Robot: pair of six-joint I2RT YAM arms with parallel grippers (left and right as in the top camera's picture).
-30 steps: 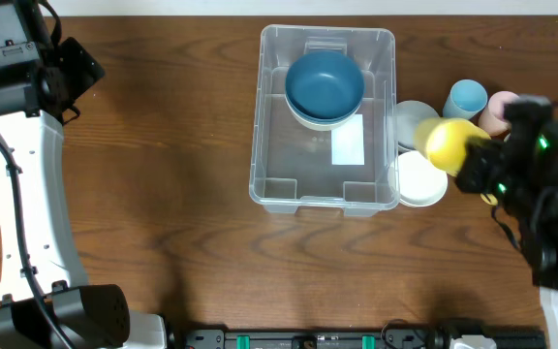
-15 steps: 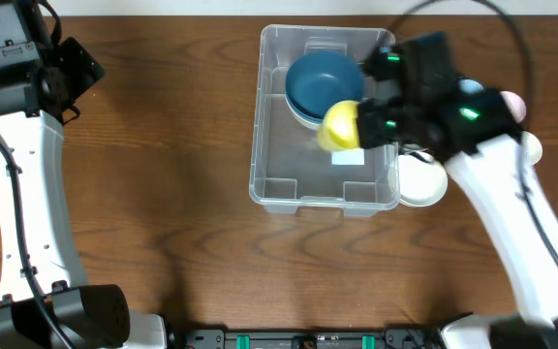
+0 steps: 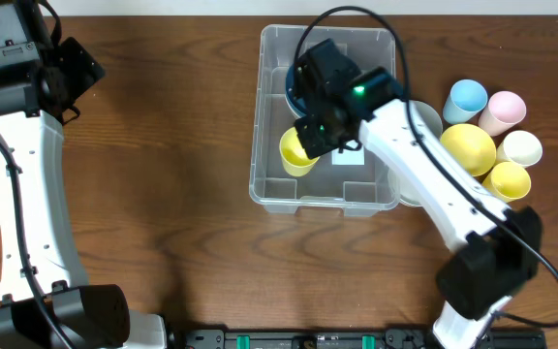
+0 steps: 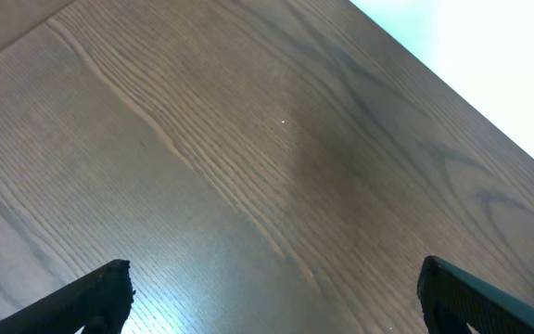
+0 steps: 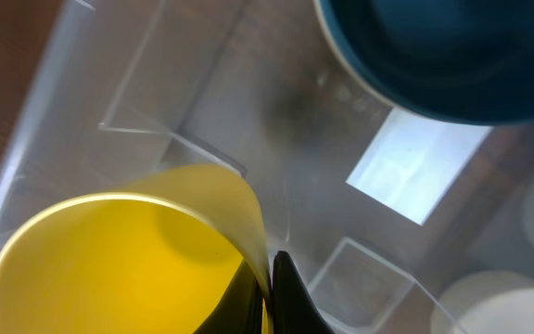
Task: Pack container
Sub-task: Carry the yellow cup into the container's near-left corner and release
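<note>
My right gripper should next bring the yellow cup down and back, to the left in the overhead view, into the bin's near corner [image 3: 277,182] [image 5: 200,141], which is empty.
The container [image 3: 258,145] is a clear bin at the middle back of the table, with a white label [image 5: 417,170] on its bottom. A blue bowl [image 3: 296,95] sits in its far half, partly under my right arm. My right gripper [image 3: 316,139] reaches into the bin's front left part, shut on the rim of a yellow cup [image 3: 295,152]. In the right wrist view the cup [image 5: 109,264] opens upward, its wall pinched between the gripper [image 5: 269,297] fingers. Whether it touches the bottom I cannot tell. My left gripper [image 4: 276,301] is open over bare wood at the far left.
Right of the bin stand a light blue cup [image 3: 467,98], a pink cup [image 3: 505,110], a cream cup [image 3: 521,148], another yellow cup [image 3: 509,181] and a yellow bowl [image 3: 468,148]. Pale bowls [image 3: 424,118] lie half hidden under my right arm.
My right gripper has carried the yellow cup from the table's right side leftward over the bin's rim and down into its front left part. The left arm has not moved.
</note>
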